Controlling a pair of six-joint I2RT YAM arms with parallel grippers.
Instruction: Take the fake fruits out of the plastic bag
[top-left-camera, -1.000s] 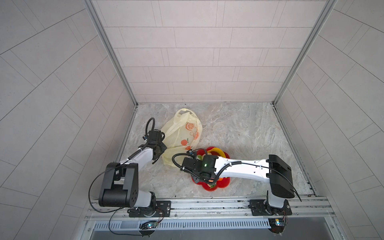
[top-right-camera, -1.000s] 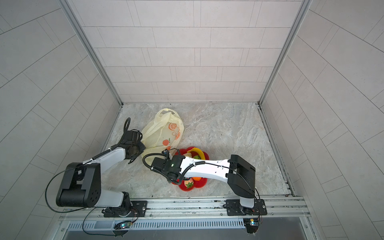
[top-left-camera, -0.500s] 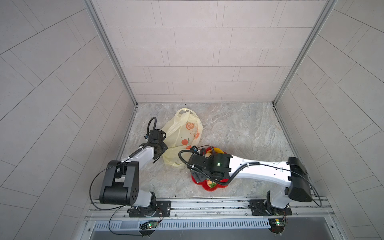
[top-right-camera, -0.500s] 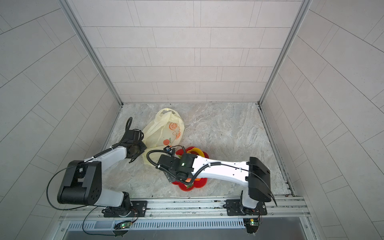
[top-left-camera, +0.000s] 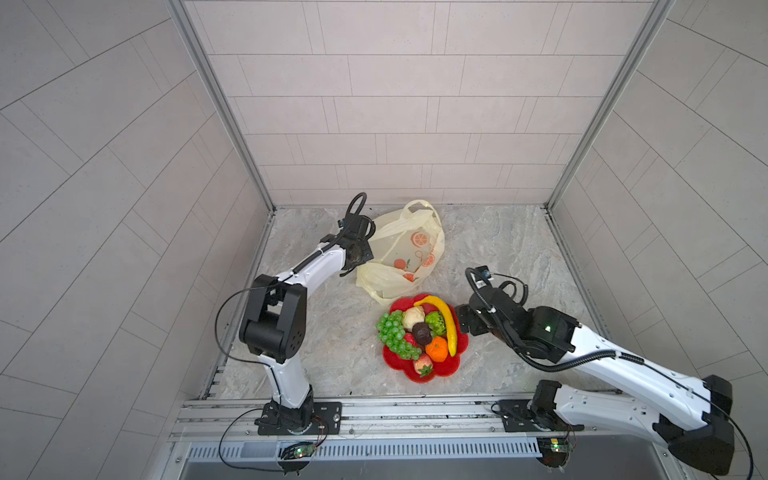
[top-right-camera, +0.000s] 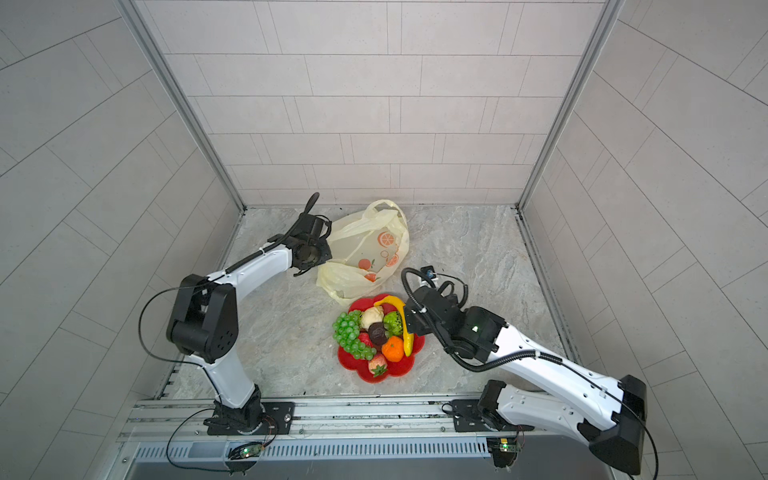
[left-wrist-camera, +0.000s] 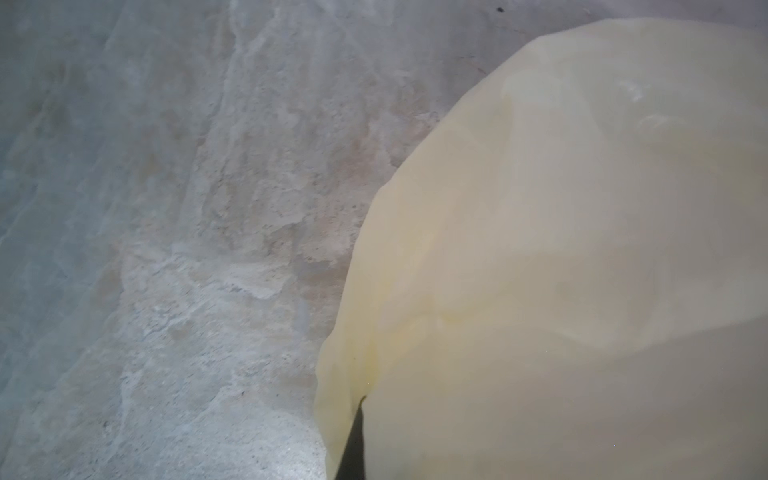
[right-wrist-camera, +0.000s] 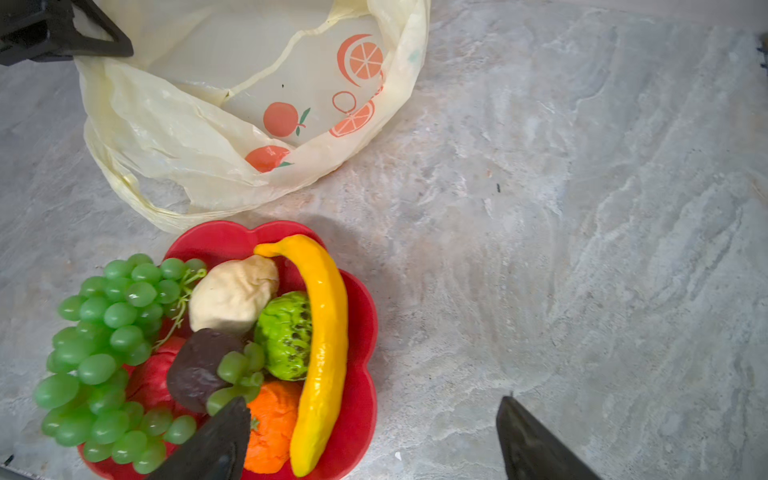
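My left gripper will next carry the bag's edge outward to the floor by the back wall (top-left-camera: 389, 209) and release it, because the emptied bag lies close against the plate (top-left-camera: 446, 368).
The pale-yellow plastic bag (top-left-camera: 403, 253) (top-right-camera: 365, 253) (right-wrist-camera: 232, 104) lies crumpled and bulging open on the stone floor, and only its orange prints show on it. My left gripper (top-left-camera: 366, 254) (top-right-camera: 328, 254) is shut on the bag's left edge, and the film (left-wrist-camera: 561, 270) drapes over its jaws. The fake fruits are piled on a red flower-shaped plate (top-left-camera: 446, 368) (top-right-camera: 401, 368) (right-wrist-camera: 357, 415): banana (top-left-camera: 446, 324) (right-wrist-camera: 324, 345), grapes (top-left-camera: 392, 336) (right-wrist-camera: 104, 357), orange (top-left-camera: 436, 348) (right-wrist-camera: 270, 428), strawberry (top-left-camera: 423, 366), and cream, green netted and dark brown ones. My right gripper (top-left-camera: 463, 322) (top-right-camera: 409, 320) (right-wrist-camera: 374, 403) is open and empty at the plate's right rim.
Tiled walls close in the floor on the left, back and right. The metal rail (top-left-camera: 415, 411) with both arm bases runs along the front. Bare stone floor (right-wrist-camera: 582, 249) lies to the right of the bag and plate.
My right arm has drawn back to the right from over the plate, and its jaws have opened wider. The fruits now show uncovered. The left gripper and bag have shifted to the right and towards the back wall.
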